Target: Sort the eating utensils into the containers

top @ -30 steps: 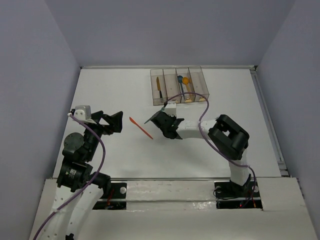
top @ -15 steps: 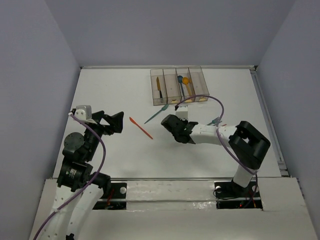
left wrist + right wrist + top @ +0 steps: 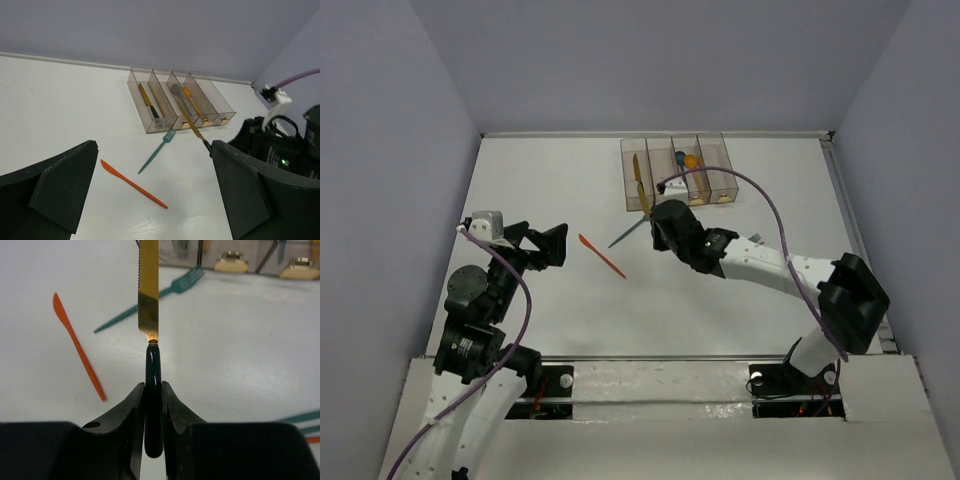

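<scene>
I will next carry the gold-bladed knife in my right gripper outward past the teal fork and over the end bin, because that bin already holds a gold knife.
My right gripper [image 3: 663, 214] [image 3: 153, 385] is shut on the black handle of a gold-bladed knife [image 3: 148, 290] [image 3: 191, 123]. The blade points at the front of the containers [image 3: 712, 148] [image 3: 221, 107], a row of clear bins. A teal fork [image 3: 625, 234] [image 3: 157, 151] [image 3: 150, 305] lies on the table just before the bins. An orange knife [image 3: 602, 255] [image 3: 132, 183] [image 3: 77, 347] lies left of it. My left gripper [image 3: 545, 245] [image 3: 153, 165] is open and empty, left of the orange knife.
The left bin holds a gold knife [image 3: 147, 100]. Another bin holds a blue spoon [image 3: 680, 157] and an orange spoon [image 3: 691, 160]. More teal and orange utensils [image 3: 306, 418] lie by my right arm. Walls close the table in on three sides.
My right gripper has moved from beside the teal fork up toward the bins, with its elbow swinging right. The fork, the orange knife and the left arm have stayed put.
</scene>
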Controlling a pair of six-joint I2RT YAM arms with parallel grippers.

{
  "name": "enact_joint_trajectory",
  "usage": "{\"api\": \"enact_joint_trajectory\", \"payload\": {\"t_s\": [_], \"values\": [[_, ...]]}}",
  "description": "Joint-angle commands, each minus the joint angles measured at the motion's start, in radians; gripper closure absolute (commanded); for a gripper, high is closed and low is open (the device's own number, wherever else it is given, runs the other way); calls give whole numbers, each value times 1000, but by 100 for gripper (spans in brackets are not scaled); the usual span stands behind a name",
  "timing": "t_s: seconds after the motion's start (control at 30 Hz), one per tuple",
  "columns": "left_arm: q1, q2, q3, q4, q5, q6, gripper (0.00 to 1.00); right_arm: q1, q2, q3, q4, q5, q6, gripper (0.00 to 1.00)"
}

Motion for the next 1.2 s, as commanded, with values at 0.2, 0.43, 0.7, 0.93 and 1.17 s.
{"api": "enact_joint_trajectory", "payload": {"t_s": [0.2, 0.43, 0.7, 0.93, 1.17], "values": [[-3, -21, 36, 41, 0, 0, 1, -201, 388, 476, 120, -147, -176, 100], [-12, -24, 38, 34, -9, 5, 1, -256, 601, 744, 60, -176, -182, 100], [-21, -24, 38, 36, -9, 5, 1, -274, 712, 871, 14, -173, -170, 95], [-21, -21, 38, 38, -9, 5, 1, -275, 733, 911, -7, -171, -162, 54], [-21, -23, 36, 39, -9, 5, 1, -284, 672, 910, -21, -200, -211, 42]]}}
